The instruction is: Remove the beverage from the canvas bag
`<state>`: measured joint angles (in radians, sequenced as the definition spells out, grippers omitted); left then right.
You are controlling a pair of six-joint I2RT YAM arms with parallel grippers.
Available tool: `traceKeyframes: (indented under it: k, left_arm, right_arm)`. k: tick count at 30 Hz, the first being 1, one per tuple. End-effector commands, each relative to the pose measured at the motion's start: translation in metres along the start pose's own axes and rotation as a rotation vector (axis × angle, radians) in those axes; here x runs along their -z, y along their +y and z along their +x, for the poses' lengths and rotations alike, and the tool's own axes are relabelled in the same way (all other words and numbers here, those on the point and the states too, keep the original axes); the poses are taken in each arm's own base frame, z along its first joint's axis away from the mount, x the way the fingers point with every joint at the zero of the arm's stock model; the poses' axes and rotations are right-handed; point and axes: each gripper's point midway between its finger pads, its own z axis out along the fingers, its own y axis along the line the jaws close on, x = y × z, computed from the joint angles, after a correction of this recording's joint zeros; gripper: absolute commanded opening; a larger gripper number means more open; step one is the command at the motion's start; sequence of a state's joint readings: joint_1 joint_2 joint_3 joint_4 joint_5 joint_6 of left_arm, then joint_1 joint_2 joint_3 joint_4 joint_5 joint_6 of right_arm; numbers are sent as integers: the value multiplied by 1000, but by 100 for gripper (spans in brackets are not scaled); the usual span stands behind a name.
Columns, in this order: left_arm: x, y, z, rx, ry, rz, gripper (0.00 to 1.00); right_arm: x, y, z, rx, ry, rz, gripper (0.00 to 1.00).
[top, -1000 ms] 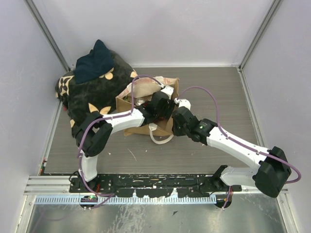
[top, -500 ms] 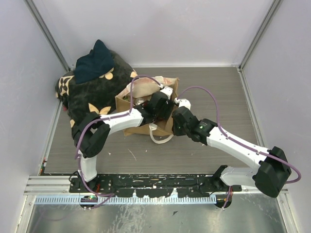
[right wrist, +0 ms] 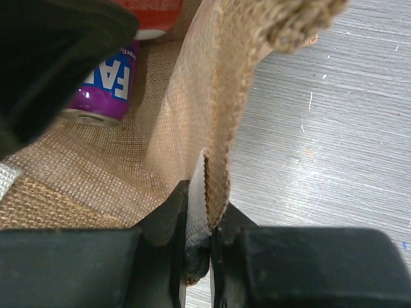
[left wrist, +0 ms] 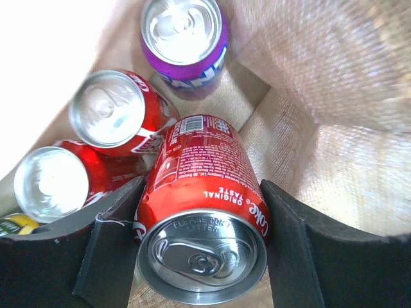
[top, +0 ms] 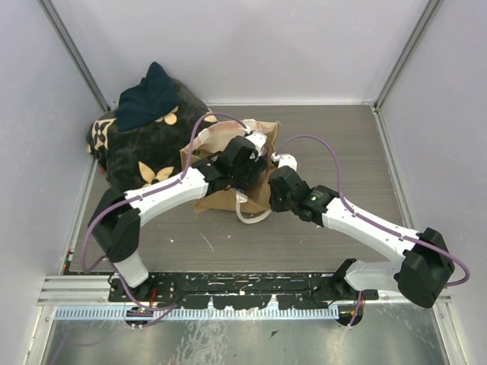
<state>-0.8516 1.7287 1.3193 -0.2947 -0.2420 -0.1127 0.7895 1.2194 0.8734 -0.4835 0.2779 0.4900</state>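
The can is still inside the bag (top: pixel 227 201), so my left gripper will next go up over the held rim and down to the bare tabletop beyond to release the can.
The tan canvas bag (top: pixel 227 201) stands mid-table with its mouth up. My left gripper (top: pixel 245 161) reaches down into it. In the left wrist view its fingers (left wrist: pixel 115 244) press both sides of a red Coke can (left wrist: pixel 199 192), the beverage, which tilts with its top toward the camera above the bag's floor (left wrist: pixel 334 83). My right gripper (top: pixel 275 181) is at the bag's right rim. In the right wrist view it (right wrist: pixel 200 224) is shut on the woven rim and its pale trim (right wrist: pixel 215 96).
Inside the bag are a purple Fanta can (left wrist: pixel 185 38) and two upright red cans (left wrist: pixel 119 112) (left wrist: pixel 54 183). A black flower-print cushion (top: pixel 144 152) topped by a dark blue cloth (top: pixel 148 95) lies at the back left. A cream handle loop (top: pixel 253 217) hangs at the bag's front.
My left arm has swung its elbow out to the left, and its gripper has shifted slightly up and left over the bag's mouth. The right arm has held still on the rim.
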Motion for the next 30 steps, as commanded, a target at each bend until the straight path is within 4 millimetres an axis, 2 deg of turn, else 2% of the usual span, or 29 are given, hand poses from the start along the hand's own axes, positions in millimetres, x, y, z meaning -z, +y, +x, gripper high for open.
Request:
traceKeyframes:
  k: [1, 8, 9, 11, 14, 15, 19, 23, 26, 30]
  left_arm:
    - [46, 11, -73, 43, -218, -6, 0]
    - [79, 13, -100, 53, -299, 18, 0]
    - [85, 13, -104, 53, -311, 25, 0]
    - [95, 14, -112, 55, -332, 30, 0]
    - [111, 15, -125, 50, -362, 41, 0]
    - [117, 15, -130, 45, -369, 46, 0]
    - [140, 14, -151, 26, -409, 77, 0]
    - [162, 13, -176, 17, -464, 98, 0]
    - [170, 11, -193, -2, -487, 106, 0]
    - [173, 0, -212, -38, -507, 139, 0]
  right_arm:
    - [-5, -3, -2, 29, -18, 20, 1]
    - [-3, 0, -9, 36, -30, 17, 1]
    - [-2, 0, -11, 36, -36, 17, 3]
    - [1, 0, -16, 36, -49, 19, 17]
    - [9, 0, -28, 35, -83, 25, 51]
    - [13, -1, -34, 34, -100, 29, 59]
    - [31, -8, -61, 29, -195, 66, 72]
    - [52, -15, -87, 9, -296, 95, 76]
    - [74, -21, -106, -38, -395, 100, 76]
    - [111, -48, -125, -125, -561, 164, 76]
